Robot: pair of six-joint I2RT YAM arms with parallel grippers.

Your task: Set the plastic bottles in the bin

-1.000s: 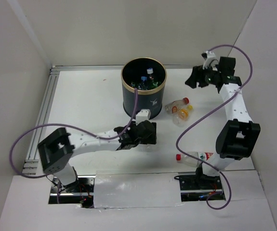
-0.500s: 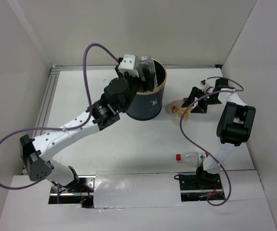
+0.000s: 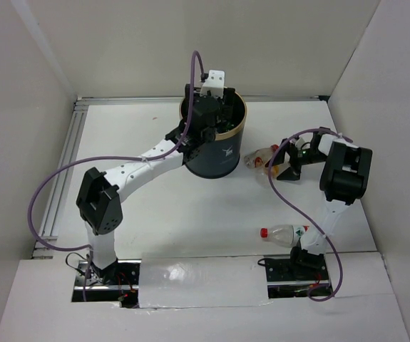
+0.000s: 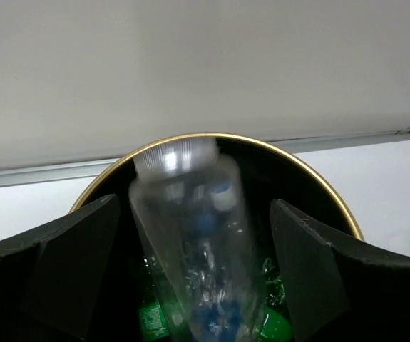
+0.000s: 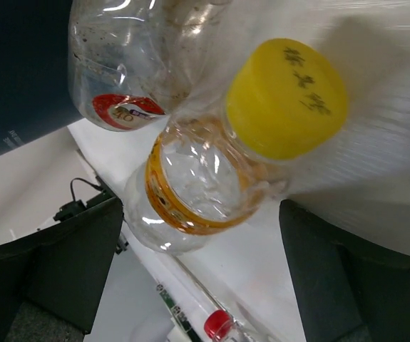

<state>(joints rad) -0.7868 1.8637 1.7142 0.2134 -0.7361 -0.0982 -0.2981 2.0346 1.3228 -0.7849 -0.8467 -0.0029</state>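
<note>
Next I should move my left gripper back from over the bin and down onto the clear bottle's red cap, since that end of the bottle points away from the other arm's base.
Above the mouth of the dark bin hangs my left gripper, open. In the left wrist view a blurred clear bottle with blue marks is between the fingers, touching neither, over the gold rim. Green bottles lie inside the bin. My right gripper is open, low at the two bottles to the right of the bin. A yellow-capped bottle with an orange band lies just ahead of its fingers, and a clear bottle with a red label lies beyond.
A clear bottle with a red cap lies on the table near the right arm's base. White walls enclose the table on three sides, and a metal rail runs along the left edge.
My left arm rose from the table to the bin's mouth with the clear bottle and opened wider. My right arm dropped from the far right corner to the two bottles and opened.
</note>
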